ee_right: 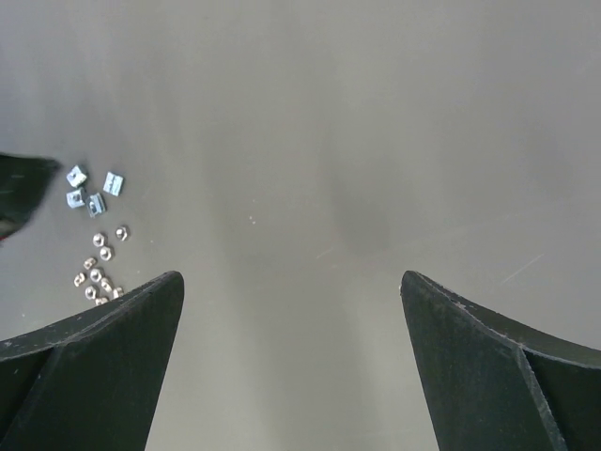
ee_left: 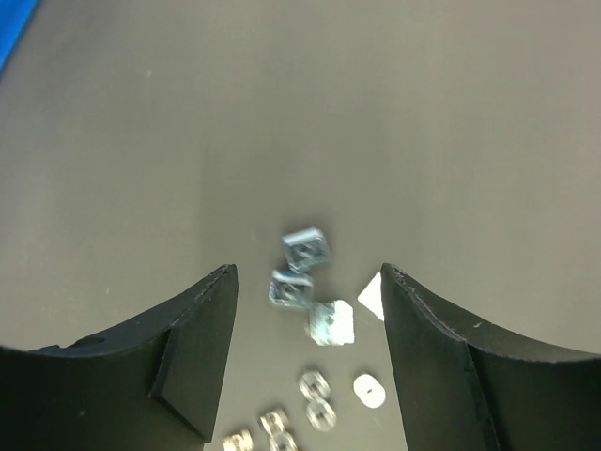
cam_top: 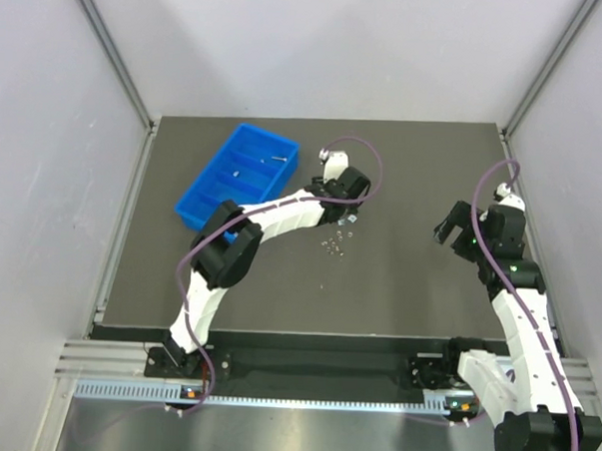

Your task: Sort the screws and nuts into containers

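My left gripper goes down to the mat next and will bring its fingertips around the farthest square nut.
The blue four-compartment tray stands at the back left; a thin silver screw lies in its far compartment. A cluster of small silver nuts lies on the dark mat right of the tray. My left gripper is open and low over the cluster's far end. In the left wrist view, three square nuts lie between the open jaws of that gripper, with small round nuts nearer the camera. My right gripper is open and empty, well right of the nuts.
The dark mat is ringed by grey enclosure walls and metal posts. The tray's blue corner shows at the top left of the left wrist view. The left gripper's finger shows at the left edge of the right wrist view.
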Controlling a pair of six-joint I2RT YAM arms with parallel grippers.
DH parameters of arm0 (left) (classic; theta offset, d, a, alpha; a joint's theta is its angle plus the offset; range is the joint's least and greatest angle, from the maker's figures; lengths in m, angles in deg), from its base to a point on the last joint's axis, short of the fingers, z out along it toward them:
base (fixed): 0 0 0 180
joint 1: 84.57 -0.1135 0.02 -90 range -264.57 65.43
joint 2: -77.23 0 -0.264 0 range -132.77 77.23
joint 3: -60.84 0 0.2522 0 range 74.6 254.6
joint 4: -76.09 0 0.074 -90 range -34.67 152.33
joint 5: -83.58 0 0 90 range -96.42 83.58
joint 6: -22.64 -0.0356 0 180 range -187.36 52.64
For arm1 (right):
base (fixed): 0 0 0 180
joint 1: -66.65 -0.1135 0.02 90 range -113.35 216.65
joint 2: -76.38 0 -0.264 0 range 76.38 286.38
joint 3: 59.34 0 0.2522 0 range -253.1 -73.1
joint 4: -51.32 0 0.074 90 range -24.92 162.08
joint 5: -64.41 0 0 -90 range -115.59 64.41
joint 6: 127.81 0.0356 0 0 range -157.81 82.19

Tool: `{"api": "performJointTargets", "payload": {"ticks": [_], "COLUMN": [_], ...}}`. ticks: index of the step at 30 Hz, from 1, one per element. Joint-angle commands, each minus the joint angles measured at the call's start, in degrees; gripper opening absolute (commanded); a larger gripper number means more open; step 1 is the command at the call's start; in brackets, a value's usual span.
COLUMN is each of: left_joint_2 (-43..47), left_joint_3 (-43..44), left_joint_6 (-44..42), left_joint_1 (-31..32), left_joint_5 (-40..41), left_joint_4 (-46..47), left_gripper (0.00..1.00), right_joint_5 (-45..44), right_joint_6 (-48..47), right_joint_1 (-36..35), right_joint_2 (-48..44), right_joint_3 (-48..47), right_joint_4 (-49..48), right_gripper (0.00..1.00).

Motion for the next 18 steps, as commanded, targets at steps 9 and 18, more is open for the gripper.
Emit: {"api": "performJointTargets", "payload": {"ticks": [9,18], "left_joint_2": [-8.7,-11.0], "left_joint_3": [9.2,9.7], "left_joint_6": [-0.9,-0.4], "left_joint_1": [-0.2,0.2], "left_joint_5": [3.2,4.1], "left_joint_4": [-1.7,-5.7], "left_gripper": [0.66,0.6], "right_joint_5": [-1.9,-2.1], "right_joint_6": [-1.2,-1.0], "right_joint_1": [-0.4,-0.4], "right_joint_2": [-1.9,-1.3], "right_joint_3": [0.0,0.2], "right_joint_4": [-0.2,-0.4], "right_gripper": [1.0,1.0]}}
